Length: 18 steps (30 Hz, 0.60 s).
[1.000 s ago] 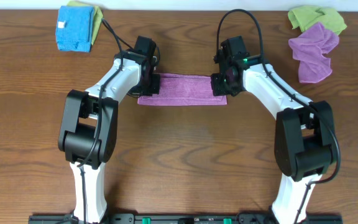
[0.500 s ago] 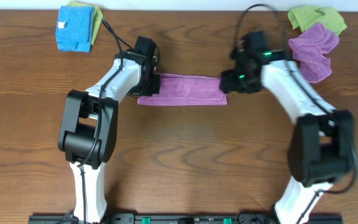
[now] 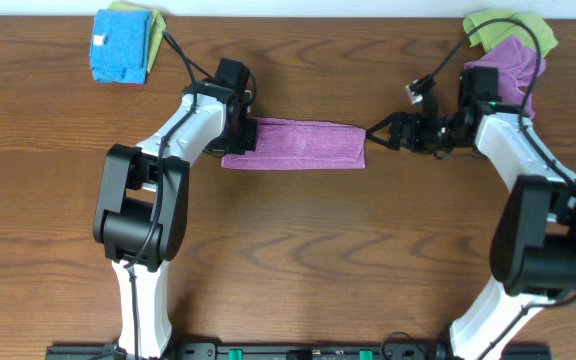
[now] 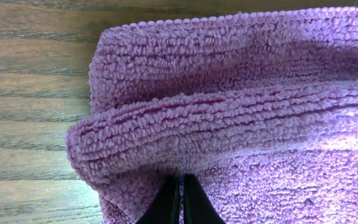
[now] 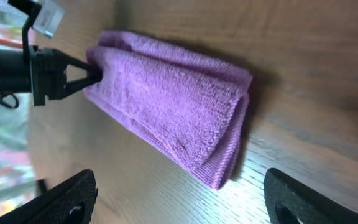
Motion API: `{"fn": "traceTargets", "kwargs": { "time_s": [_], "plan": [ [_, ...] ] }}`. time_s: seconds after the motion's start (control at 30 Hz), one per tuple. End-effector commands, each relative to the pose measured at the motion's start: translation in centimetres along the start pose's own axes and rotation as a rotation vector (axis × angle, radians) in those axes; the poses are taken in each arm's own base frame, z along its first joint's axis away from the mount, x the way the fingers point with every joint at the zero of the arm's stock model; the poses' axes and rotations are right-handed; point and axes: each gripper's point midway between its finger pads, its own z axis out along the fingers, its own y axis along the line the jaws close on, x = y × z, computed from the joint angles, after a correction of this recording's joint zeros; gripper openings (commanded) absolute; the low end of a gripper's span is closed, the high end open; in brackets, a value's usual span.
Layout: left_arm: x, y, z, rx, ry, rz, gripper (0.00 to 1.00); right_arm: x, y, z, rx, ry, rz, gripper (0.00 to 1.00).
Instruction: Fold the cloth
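Note:
The left gripper is pinching one end of the cloth and the other end is loose, so the right gripper will next go down toward the left gripper, onto that loose end of the cloth.
A purple cloth (image 3: pixel 298 143) lies folded into a long narrow strip at the table's middle. My left gripper (image 3: pixel 247 135) is shut on its left end; in the left wrist view the closed fingertips (image 4: pixel 180 182) pinch the terry layers of the cloth (image 4: pixel 229 106). My right gripper (image 3: pixel 374 134) stands open just right of the strip's right end, apart from it. In the right wrist view the cloth (image 5: pixel 173 99) lies ahead of the right gripper (image 5: pixel 179 199), whose wide-spread fingers (image 5: pixel 67 199) hold nothing. The left gripper (image 5: pixel 95 70) shows at the cloth's far end.
A folded blue cloth (image 3: pixel 118 45) on a green one sits at the back left. A crumpled green cloth (image 3: pixel 508 28) and a crumpled purple cloth (image 3: pixel 508 85) lie at the back right, close behind my right arm.
My right gripper has opened, let go of the cloth's right end, and drawn back to the right. The left gripper and the cloth have stayed put.

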Motion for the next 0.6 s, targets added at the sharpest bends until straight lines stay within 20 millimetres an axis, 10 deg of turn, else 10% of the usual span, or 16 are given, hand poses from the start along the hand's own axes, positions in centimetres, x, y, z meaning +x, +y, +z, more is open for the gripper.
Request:
{"fn": "traceTargets", "kwargs": {
  "time_s": [0.0,0.57],
  "plan": [
    [1.4,-0.2,2.1,0.015,0.064,-0.005,0.06,1.6,-0.2,1.8,-0.097,0.046,0.035,0.86],
    [1.5,-0.2,2.1,0.014,0.068,-0.006,0.06,3.3,-2.3,7.8,-0.137,0.116,0.122,0.78]
  ]
}}
